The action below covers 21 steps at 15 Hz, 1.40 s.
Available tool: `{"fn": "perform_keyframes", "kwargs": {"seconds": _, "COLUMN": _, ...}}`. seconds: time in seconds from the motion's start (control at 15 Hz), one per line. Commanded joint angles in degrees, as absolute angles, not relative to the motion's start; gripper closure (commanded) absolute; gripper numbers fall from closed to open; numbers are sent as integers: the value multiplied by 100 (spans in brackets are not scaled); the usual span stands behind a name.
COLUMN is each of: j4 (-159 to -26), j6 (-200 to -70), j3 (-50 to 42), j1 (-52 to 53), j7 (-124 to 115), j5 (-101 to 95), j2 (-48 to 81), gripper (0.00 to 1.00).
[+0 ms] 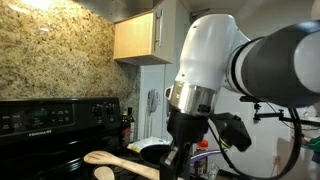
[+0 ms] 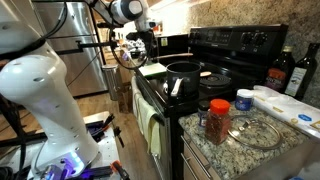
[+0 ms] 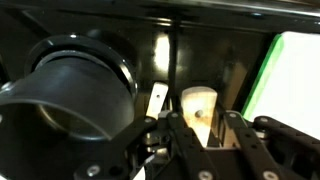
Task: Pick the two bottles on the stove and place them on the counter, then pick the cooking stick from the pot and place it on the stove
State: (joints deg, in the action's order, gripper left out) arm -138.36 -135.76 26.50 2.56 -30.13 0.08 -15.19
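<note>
I will next lower the cooking stick with my gripper onto the bare black stove surface beside the pot and let go of it there, because the stick hangs clear of the pot.
In the wrist view my gripper (image 3: pixel 201 117) is shut on the cooking stick (image 3: pixel 196 100), whose flat, pale wooden end stands between the two fingers. The dark round pot (image 3: pixel 70 95) lies just left of it. In an exterior view the cooking stick (image 1: pixel 118 162) sticks out sideways from the gripper (image 1: pixel 172 160), low above the black stove (image 1: pixel 50 120). In both exterior views the stick is clear of the pot (image 2: pixel 185 72), which sits on the stove (image 2: pixel 235 45). A red-capped bottle (image 2: pixel 217 120) stands on the granite counter (image 2: pixel 235 150). The gripper (image 2: pixel 134 50) hangs above the stove.
A white-capped jar (image 2: pixel 243 100), a glass lid (image 2: pixel 256 131) and two dark bottles (image 2: pixel 284 70) stand on the counter. A pale green board (image 3: pixel 295 80) lies right of the gripper. Wooden cabinets (image 1: pixel 135 38) hang above. My arm's white link (image 2: pixel 45 100) fills the foreground.
</note>
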Motion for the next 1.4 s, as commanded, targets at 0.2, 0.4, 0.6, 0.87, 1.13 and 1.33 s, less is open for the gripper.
{"fn": "perform_keyframes", "kwargs": {"seconds": 0.2, "j4": -13816, "j6": -14131, "j3": 2384, "j1": 795, "j7": -3893, "j5": -170, "j2": -503, "gripper": 86}}
{"fn": "perform_keyframes", "kwargs": {"seconds": 0.4, "j4": -13924, "j6": -15184, "j3": 2076, "j1": 852, "j7": -4158, "j5": -177, "j2": -81, "gripper": 86}}
{"fn": "perform_keyframes", "kwargs": {"seconds": 0.6, "j4": -13913, "j6": -16281, "j3": 1733, "j1": 924, "j7": -4367, "j5": -236, "j2": 473, "gripper": 86}}
{"fn": "perform_keyframes", "kwargs": {"seconds": 0.87, "j4": -13884, "j6": -16830, "j3": 1458, "j1": 971, "j7": -4889, "j5": -669, "j2": 991, "gripper": 86}}
{"fn": "perform_keyframes", "kwargs": {"seconds": 1.13, "j4": -13832, "j6": -16862, "j3": 1136, "j1": 1259, "j7": -5677, "j5": -1327, "j2": 1064, "gripper": 38}}
{"fn": "perform_keyframes", "kwargs": {"seconds": 1.33, "j4": -13734, "j6": -16800, "j3": 993, "j1": 1468, "j7": -6035, "j5": -1645, "j2": 1101, "gripper": 20}}
